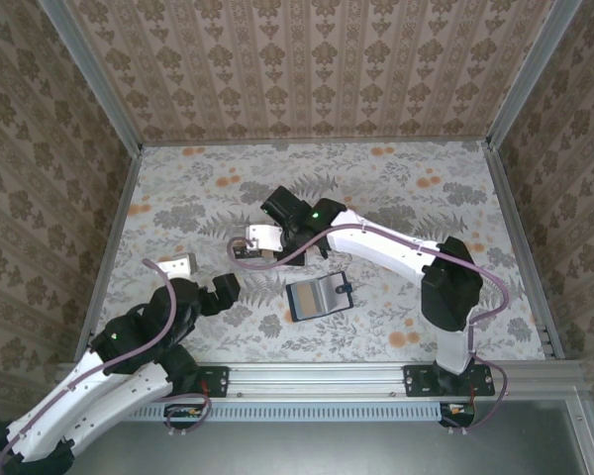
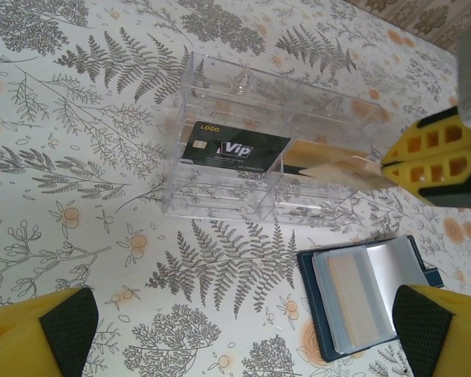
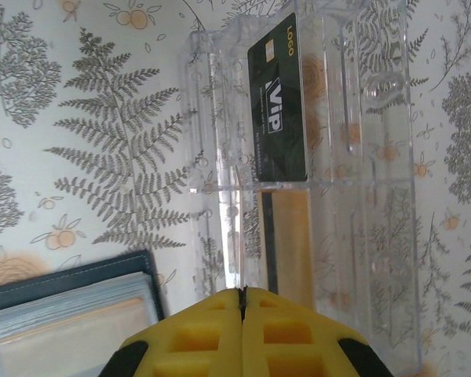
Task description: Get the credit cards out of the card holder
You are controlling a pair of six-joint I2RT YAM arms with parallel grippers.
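Observation:
I should next lower the beige credit card in my right gripper into the box's section holding the orange card (image 3: pixel 289 245) and let go of it, because it is still hanging above the box.
The card holder (image 1: pixel 317 297) lies open on the table, with pale cards in its clear sleeves (image 2: pixel 369 294) (image 3: pixel 63 314). My right gripper (image 1: pixel 246 245) (image 3: pixel 242 292) is shut on a thin beige credit card (image 2: pixel 341 169), held edge-on over the right compartment of a clear plastic box (image 2: pixel 259 141) (image 3: pixel 314 157). A black VIP card (image 2: pixel 228 148) (image 3: pixel 279 110) lies in the box's other compartment. An orange card with a black stripe (image 3: pixel 290 236) lies under the held one. My left gripper (image 1: pixel 204 277) (image 2: pixel 239 334) stands open and empty, just short of the box, with the card holder at its right.
Patterned walls with metal frame posts (image 1: pixel 109 109) enclose the floral table (image 1: pixel 396 188) on three sides. The right arm (image 1: pixel 396 252) reaches across the middle, above and behind the card holder.

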